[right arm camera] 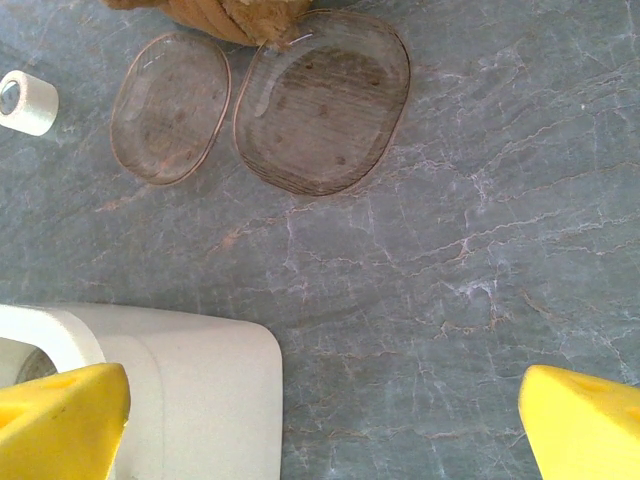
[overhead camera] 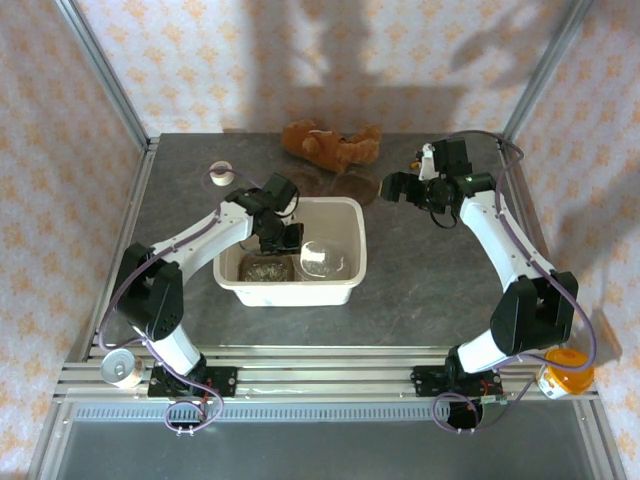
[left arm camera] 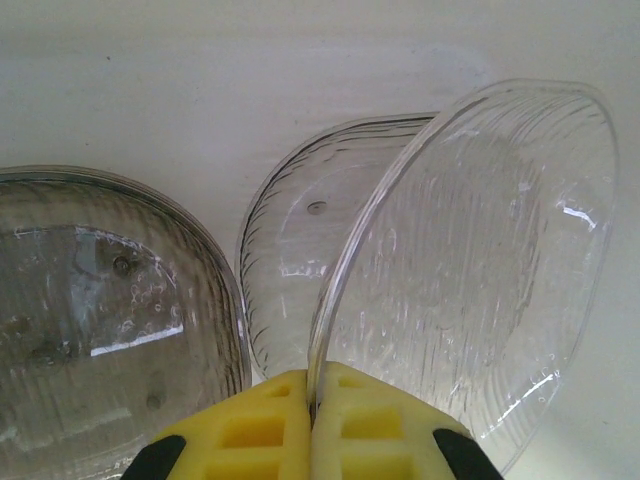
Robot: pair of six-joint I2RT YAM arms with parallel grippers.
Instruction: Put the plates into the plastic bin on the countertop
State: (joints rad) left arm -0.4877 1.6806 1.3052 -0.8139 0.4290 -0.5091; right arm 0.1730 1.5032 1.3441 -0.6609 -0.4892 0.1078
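The tilted clear plate comes down onto the second plate (overhead camera: pixel 324 265) (left arm camera: pixel 308 235) next. My left gripper releases the clear plate's rim there, since the second plate lies below on the bin's bottom.
My left gripper (overhead camera: pixel 285 240) is down inside the plastic bin (overhead camera: pixel 356 242), shut on the rim of a clear plate (left arm camera: pixel 470 270) that stands tilted on edge between the yellow fingers (left arm camera: pixel 250 430). Beneath it lies a second plate (left arm camera: pixel 295 250), and a third (left arm camera: pixel 90 320) rests to the left on the bin's white floor (left arm camera: pixel 200 90). Two more plates (right arm camera: pixel 170 108) (right arm camera: pixel 322 102) lie flat on the countertop (right arm camera: pixel 480 250) beyond the bin's corner (right arm camera: pixel 200 390). Above the countertop, right of the bin, my right gripper (right arm camera: pixel 325 420) hangs open with nothing between its fingers.
A brown teddy bear (overhead camera: pixel 330 145) lies at the back, touching the two loose plates (overhead camera: pixel 345 187). A white tape roll (overhead camera: pixel 221 175) sits at the back left. A can (overhead camera: pixel 123 368) and an orange-lidded jar (overhead camera: pixel 568 372) stand by the arm bases on the rails.
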